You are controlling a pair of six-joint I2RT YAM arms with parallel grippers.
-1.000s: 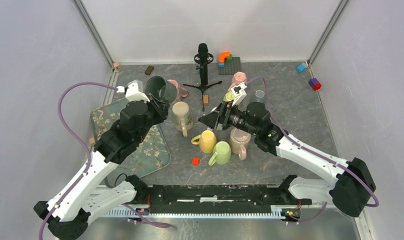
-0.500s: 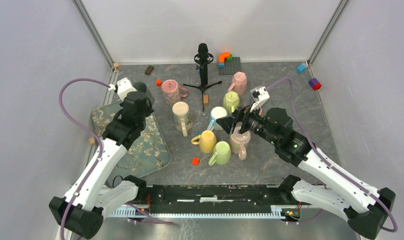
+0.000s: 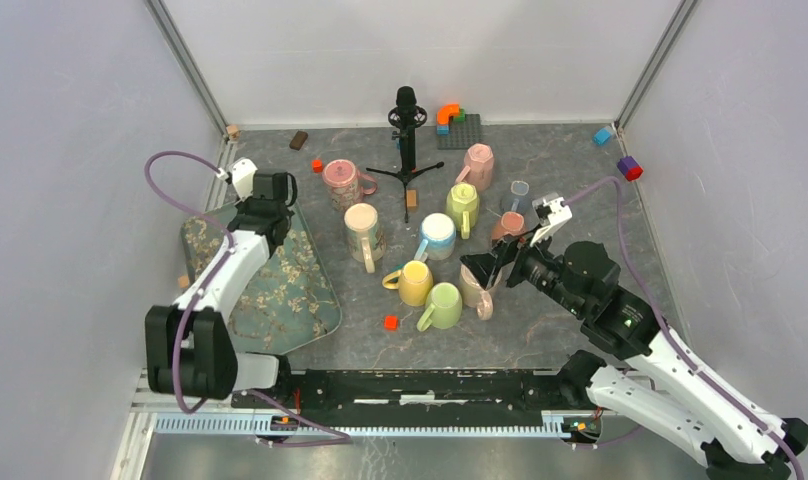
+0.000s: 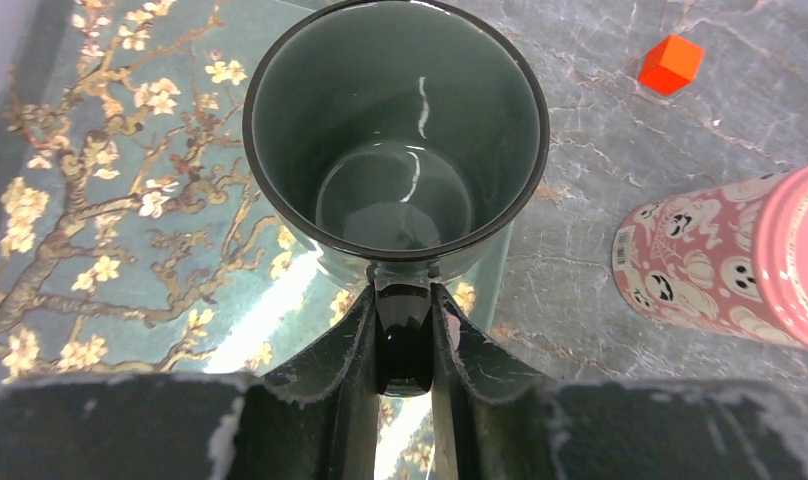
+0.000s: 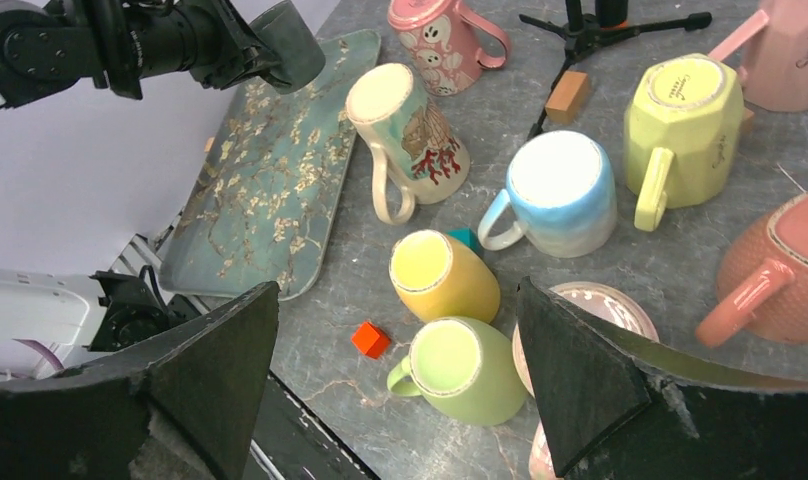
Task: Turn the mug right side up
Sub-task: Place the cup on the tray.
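Note:
The dark green mug [image 3: 281,187] should go down onto the tray's far corner with my left gripper, which should then let go of the mug's handle, because the mug's opening already faces up.
The dark green mug [image 4: 395,130] has its mouth facing the left wrist camera, so I look straight into its glossy inside. My left gripper [image 4: 403,330] is shut on its handle. In the top view the mug [image 3: 281,187] sits at the far right corner of the blossom-patterned tray [image 3: 280,290]. Whether it rests on the tray I cannot tell. My right gripper [image 3: 490,265] hangs open over the cluster of mugs. In the right wrist view, a yellow mug [image 5: 442,275] and a green mug [image 5: 460,368] show between its fingers, which touch neither.
Several mugs stand mouth down on the grey table: pink ghost-print [image 3: 342,183], cream [image 3: 363,230], blue-white [image 3: 438,235], lime [image 3: 462,203], pink [image 3: 477,165], salmon [image 3: 508,228], beige [image 3: 475,285]. A black microphone stand [image 3: 407,130] is at the back. A red cube [image 3: 390,322] lies in front.
My left arm swung left and down with the dark mug, ending at the tray corner with its mouth up. My right arm drew back to the right and its jaws opened wider.

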